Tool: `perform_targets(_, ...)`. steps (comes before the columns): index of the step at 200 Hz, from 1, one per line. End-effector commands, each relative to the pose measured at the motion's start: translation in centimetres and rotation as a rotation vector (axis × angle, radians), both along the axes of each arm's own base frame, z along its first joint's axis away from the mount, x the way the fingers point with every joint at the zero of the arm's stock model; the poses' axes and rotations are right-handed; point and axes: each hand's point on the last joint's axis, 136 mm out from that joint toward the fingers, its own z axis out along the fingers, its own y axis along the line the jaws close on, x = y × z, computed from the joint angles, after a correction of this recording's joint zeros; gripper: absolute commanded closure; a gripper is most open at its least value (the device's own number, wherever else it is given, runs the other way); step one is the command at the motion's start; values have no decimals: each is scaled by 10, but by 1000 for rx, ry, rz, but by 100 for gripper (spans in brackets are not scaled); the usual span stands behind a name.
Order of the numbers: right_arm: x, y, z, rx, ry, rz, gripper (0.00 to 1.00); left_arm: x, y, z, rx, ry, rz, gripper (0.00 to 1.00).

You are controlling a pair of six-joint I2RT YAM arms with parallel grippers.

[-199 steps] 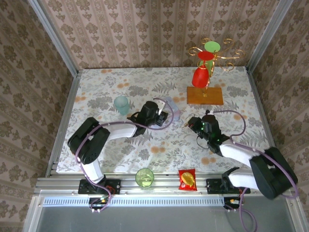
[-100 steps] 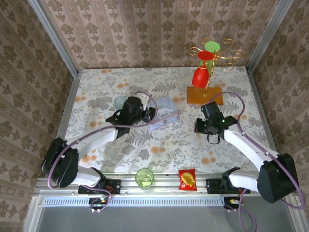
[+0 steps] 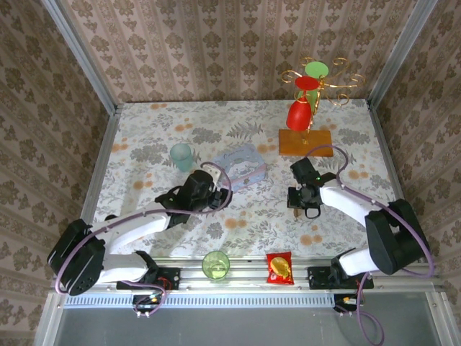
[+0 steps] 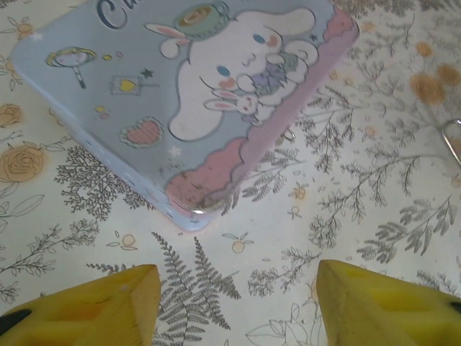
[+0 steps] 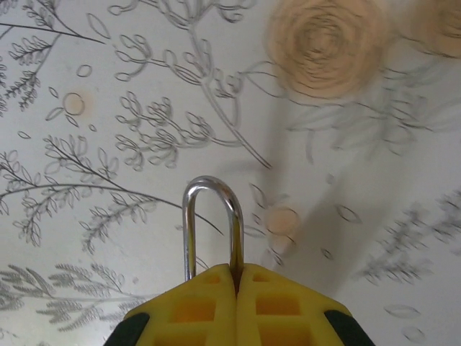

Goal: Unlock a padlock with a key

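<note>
The padlock needs my right gripper to slide slightly toward the tin (image 3: 241, 164), stay low, then open to release it.
The padlock's silvery shackle (image 5: 189, 231) sticks out past my right gripper (image 5: 236, 268), which is shut on the padlock and hides its brass body. In the top view that right gripper (image 3: 299, 207) hangs low over the floral cloth, right of centre. My left gripper (image 4: 238, 288) is open over bare cloth, its yellow fingers (image 4: 108, 303) wide apart just short of the pale blue tin (image 4: 194, 94). From above, the left gripper (image 3: 215, 196) sits near the tin (image 3: 241, 164). A thin silvery loop (image 4: 454, 140) lies at the right edge; I cannot tell whether it is the key.
A teal cup (image 3: 181, 156) stands left of the tin. A wooden-based stand (image 3: 306, 141) with a red cup is at the back right. A green cup (image 3: 215, 264) and a red-and-gold snack packet (image 3: 279, 268) sit at the near edge.
My left gripper has pulled back from the tin toward the near side. The right gripper has moved nearer and lower, still holding the padlock.
</note>
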Motion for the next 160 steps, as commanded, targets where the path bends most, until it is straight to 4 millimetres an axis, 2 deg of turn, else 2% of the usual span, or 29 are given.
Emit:
perform_targets(1,9,12,-9,41,-15,-13,100,0,12,-8,96,-16,63,37)
perform_targets(30,10,18,-15,47,-16,-11,100,-3,17,-31,112,6,114,31)
perform_targets(58,7,14,-20,11,-5,-6,97,7,19,-48,136,-9,158,27)
perform_targets(84,6,15,-13,29,-24,-7,76,21,8,-59,139,-9,173,22)
perform_targets(100,6,16,-3,48,-58,-8,71,32,5,-65,129,-16,205,21)
perform_targets(118,4,10,2,29,-74,-14,61,50,15,-75,155,-7,278,21)
perform_targets(123,6,10,12,38,-106,-15,59,55,18,-77,148,-5,292,21)
perform_targets(132,6,8,15,39,-129,-12,55,64,22,-79,115,-2,313,21)
perform_targets(160,11,2,30,38,-206,-18,49,83,24,-78,110,9,316,23)
